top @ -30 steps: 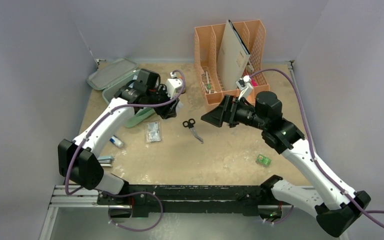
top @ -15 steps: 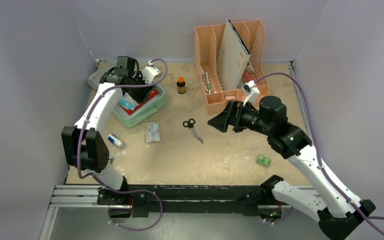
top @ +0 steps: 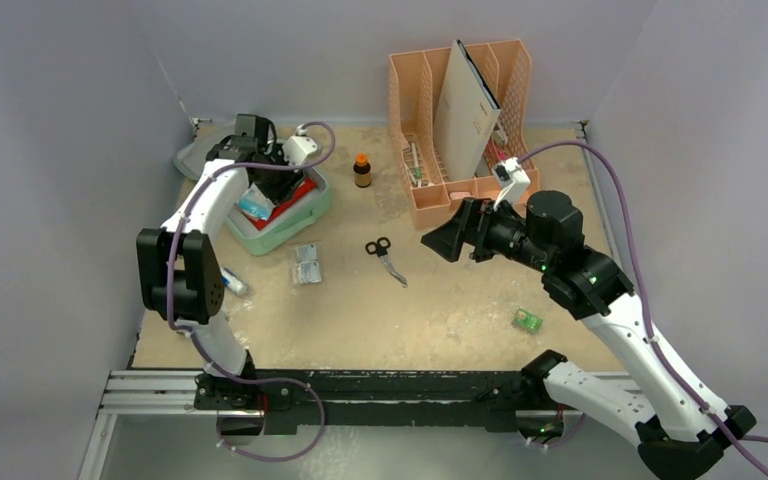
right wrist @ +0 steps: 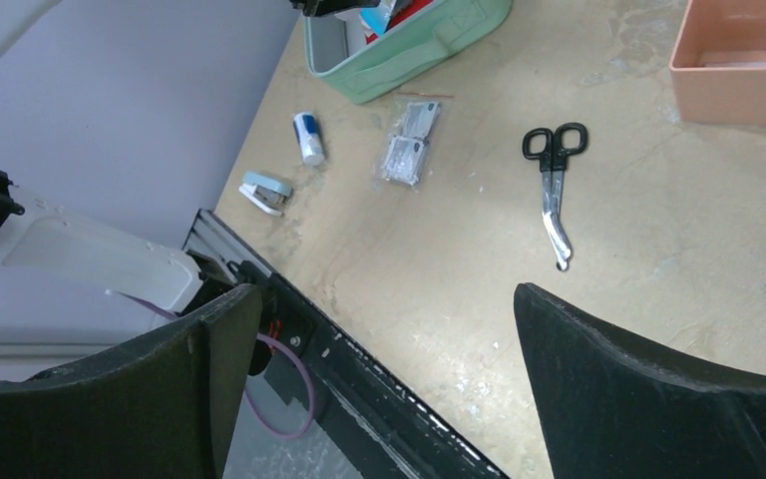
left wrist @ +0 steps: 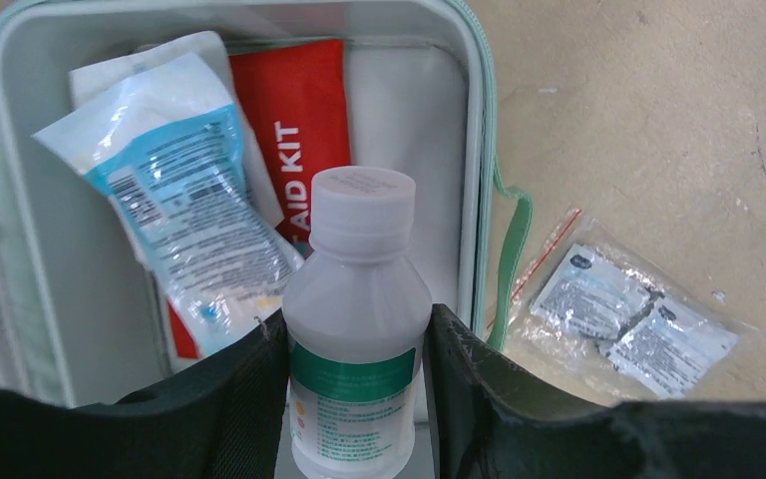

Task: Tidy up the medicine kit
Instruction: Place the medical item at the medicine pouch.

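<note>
The left gripper moves down into the kit (top: 298, 222) next, toward its corner by the brown bottle: the kit's bottom beside the red first-aid pouch (left wrist: 299, 120) is bare.
The mint-green medicine kit (top: 298, 222) lies open at the back left, its lid flat behind it. Inside lie a red first-aid pouch (left wrist: 299, 120) and a blue-and-white packet (left wrist: 180, 210). My left gripper (top: 272, 190) hangs over the open kit (left wrist: 477, 200). In the left wrist view the gripper (left wrist: 356, 344) is shut on a white bottle with a green label (left wrist: 359, 249), held nearly level above the kit's inside. My right gripper (top: 442, 240) is open and empty in mid-air over the table's middle (right wrist: 384, 299). The kit also shows in the right wrist view (right wrist: 409, 50).
Black-handled scissors (top: 385, 257) and a clear bag of sachets (top: 307, 264) lie in front of the kit. A brown bottle (top: 362, 170) stands beside the peach file organizer (top: 460, 120). A white-blue tube (top: 232, 283), a light-blue stapler (right wrist: 265, 192) and a small green box (top: 527, 320) lie nearer.
My left arm has swung left and back, from beside the kit's right end to over its inside, uncovering the brown bottle. My right gripper has drifted slightly right and up, still open.
</note>
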